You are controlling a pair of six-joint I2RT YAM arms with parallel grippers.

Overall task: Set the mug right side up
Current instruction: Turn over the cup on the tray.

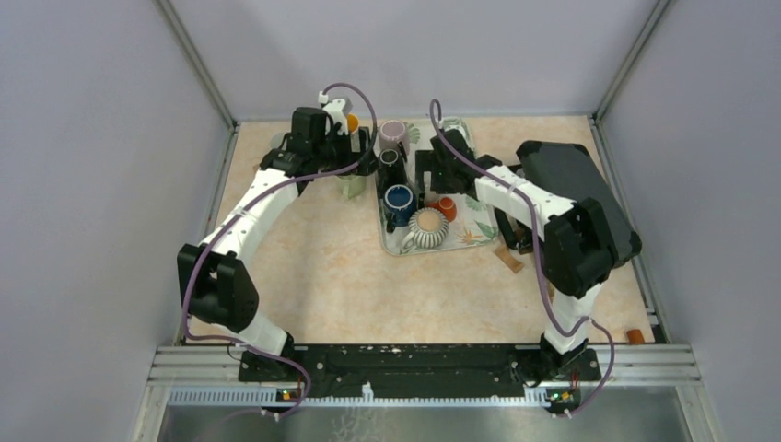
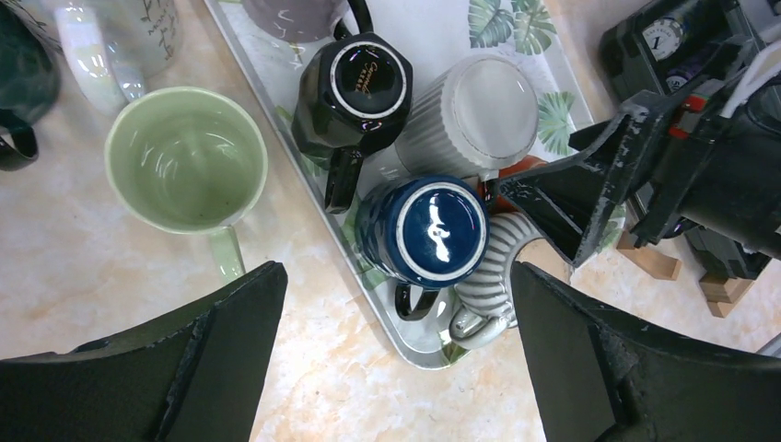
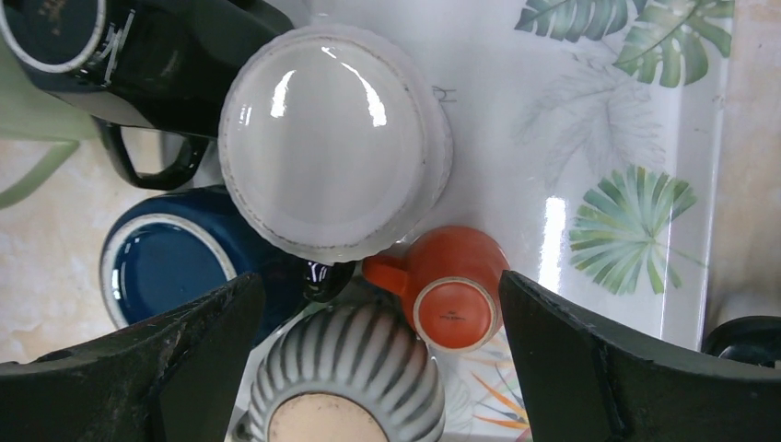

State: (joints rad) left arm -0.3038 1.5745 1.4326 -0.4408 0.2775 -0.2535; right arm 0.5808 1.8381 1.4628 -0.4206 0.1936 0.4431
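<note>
Next, my right gripper lowers over the white ribbed mug's dark handle and closes its fingers there, because that handle sticks out beside the orange mug.
A leaf-print tray (image 1: pixel 390 247) holds several mugs standing upside down: black (image 2: pixel 357 87), white ribbed (image 3: pixel 332 138), blue (image 2: pixel 428 230), striped grey (image 3: pixel 345 378) and small orange (image 3: pixel 456 295). A pale green mug (image 2: pixel 187 157) stands upright on the table just left of the tray. My left gripper (image 2: pixel 396 287) hangs open above the tray's left edge, towards the far end, holding nothing, with the green mug off to its left. My right gripper (image 3: pixel 379 295) is open above the tray. The orange mug sits by its right finger and the striped mug lies between the fingers, lower down.
A purple mug (image 1: pixel 393 135) sits at the tray's far end. A clear printed mug (image 2: pixel 120 37) and a dark green mug (image 2: pixel 18 64) stand beyond the green one. Wooden blocks (image 1: pixel 508 260) lie right of the tray. The two grippers are close together over the tray.
</note>
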